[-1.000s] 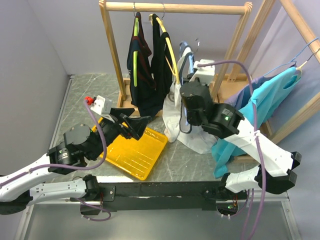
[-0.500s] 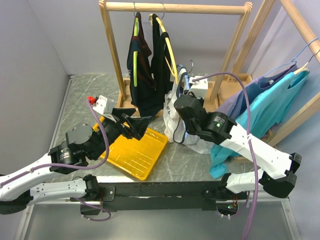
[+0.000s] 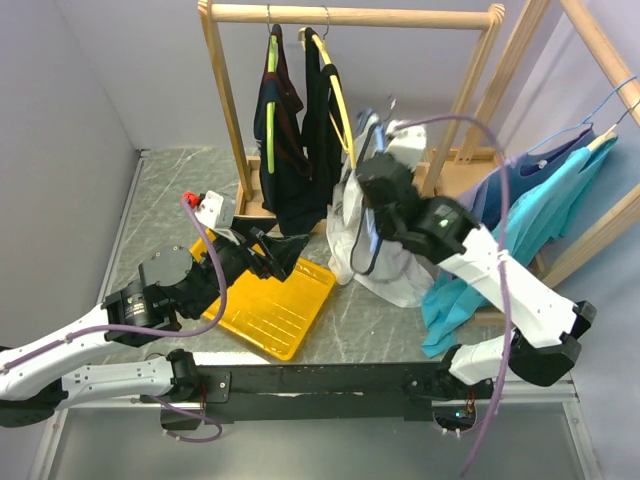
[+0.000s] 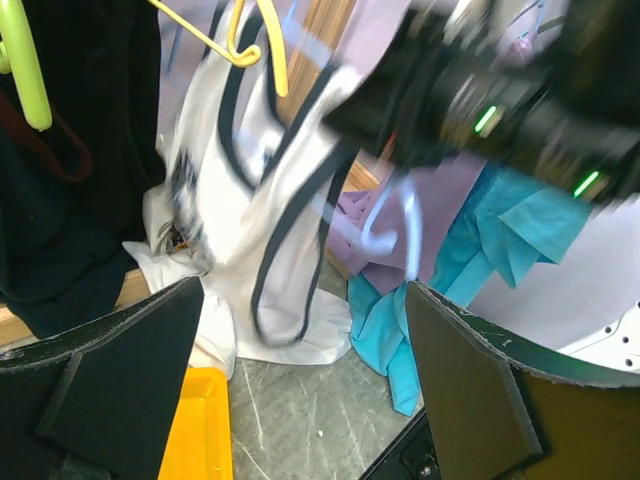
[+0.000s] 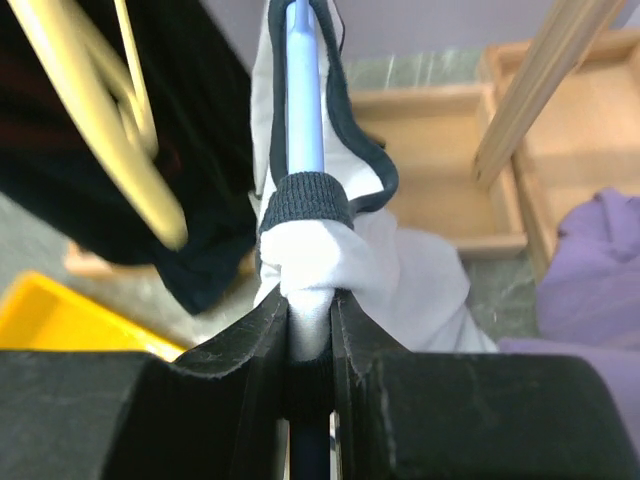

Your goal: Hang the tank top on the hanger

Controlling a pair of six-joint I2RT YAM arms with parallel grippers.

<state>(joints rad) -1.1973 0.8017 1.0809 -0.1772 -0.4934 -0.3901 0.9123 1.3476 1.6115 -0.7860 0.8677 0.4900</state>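
The robot's right gripper should next carry the light-blue hanger outward, hook it over the empty part of the wooden rack's bare bar (image 3: 408, 17) and let it go.
The white tank top (image 3: 398, 272) with navy trim hangs bunched in mid-air, its hem resting on the table. My right gripper (image 3: 380, 200) holds it up. In the right wrist view this gripper (image 5: 310, 300) is shut on a fold of the tank top (image 5: 312, 255), with the light-blue hanger (image 5: 304, 90) running straight up from between the jaws and a navy-edged strap looped over it. My left gripper (image 3: 272, 252) stands open above the tray, apart from the garment. Between its wide fingers (image 4: 300, 300) the left wrist view shows the tank top (image 4: 290, 225) and a curve of the hanger (image 4: 402, 215).
A yellow tray (image 3: 270, 305) lies front left. A wooden rack (image 3: 350, 15) behind carries dark garments (image 3: 300, 140) on yellow and lime hangers. At the right, teal and purple shirts (image 3: 530, 215) hang from a second rack, their ends drooping to the table edge.
My right gripper dipped, then rose again with the tank top and hanger. The left arm edged slightly right, still open.
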